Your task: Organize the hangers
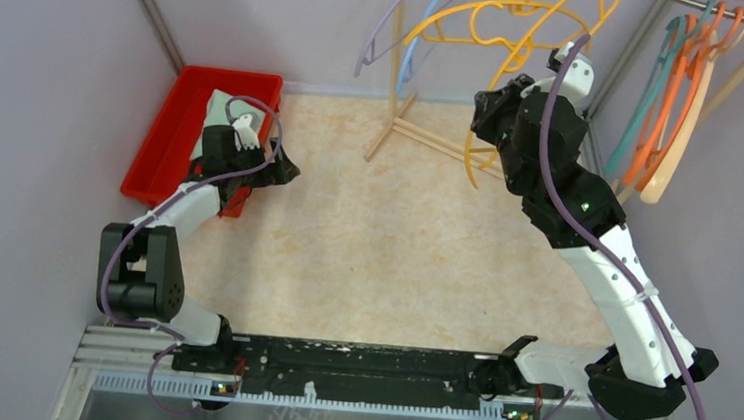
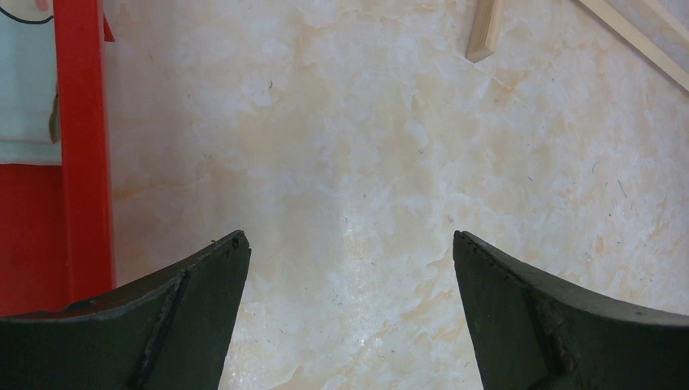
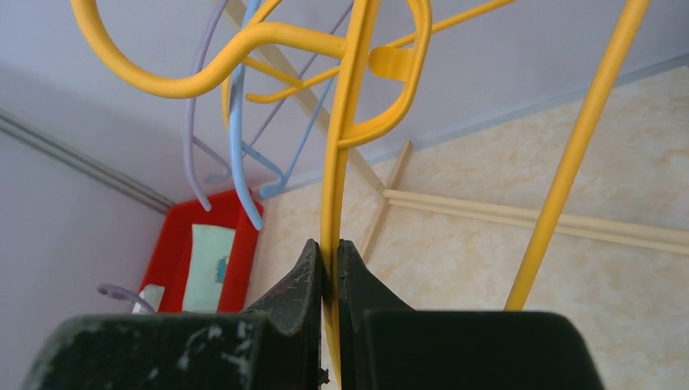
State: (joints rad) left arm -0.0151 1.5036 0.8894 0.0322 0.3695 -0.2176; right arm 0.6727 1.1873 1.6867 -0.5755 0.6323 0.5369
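My right gripper carries the yellow hanger outward next, rightward in the top view, to the metal bar already holding hangers. It releases the yellow hanger there.
My right gripper [image 1: 484, 103] is raised at the back by the wooden rack and is shut on a thin yellow hanger [image 1: 474, 143]. In the right wrist view the jaws [image 3: 330, 248] pinch that yellow hanger's curved shoulder arm [image 3: 341, 146] between them. A second yellow bar [image 3: 569, 162] runs just to the right. Lavender [image 1: 387, 26] and light blue [image 1: 428, 24] hangers hang to the left of it. Teal [image 1: 647, 101], orange [image 1: 668, 113] and beige [image 1: 683, 134] hangers hang on the rail at the far right. My left gripper [image 2: 349, 240] is open above bare table, beside the red bin.
A red bin [image 1: 169, 129] with a pale cloth inside stands at the left wall; its rim [image 2: 81, 162] lies just left of my left fingers. The rack's wooden poles [image 1: 434, 135] cross the back of the table. Lilac walls close in on three sides.
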